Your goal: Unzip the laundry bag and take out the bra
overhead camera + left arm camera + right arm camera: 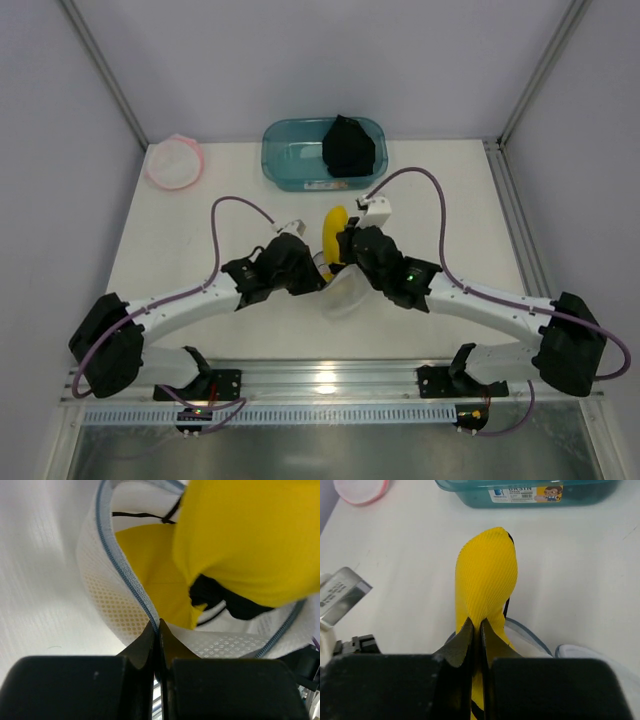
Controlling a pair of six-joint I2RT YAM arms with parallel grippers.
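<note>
My right gripper lifts and moves outward next. Then the bra (334, 232) comes down into the teal basin (302, 157) for release, as there is free room beside the black garment.
The white mesh laundry bag (346, 294) with its grey-blue zipper rim (131, 581) lies mid-table between my two grippers, its mouth open. The yellow bra (334, 232) with black trim sticks up out of it. My left gripper (156, 628) is shut on the bag's zipper edge, and the bra's yellow fabric (250, 535) fills the view above it. My right gripper (475, 627) is shut on the yellow bra (486, 580) and holds it above the bag's rim (527, 632).
A teal plastic basin (290, 155) with a black garment (348, 146) in it stands at the back centre; it also shows in the right wrist view (530, 492). A pink-rimmed round mesh bag (173, 163) lies at the back left.
</note>
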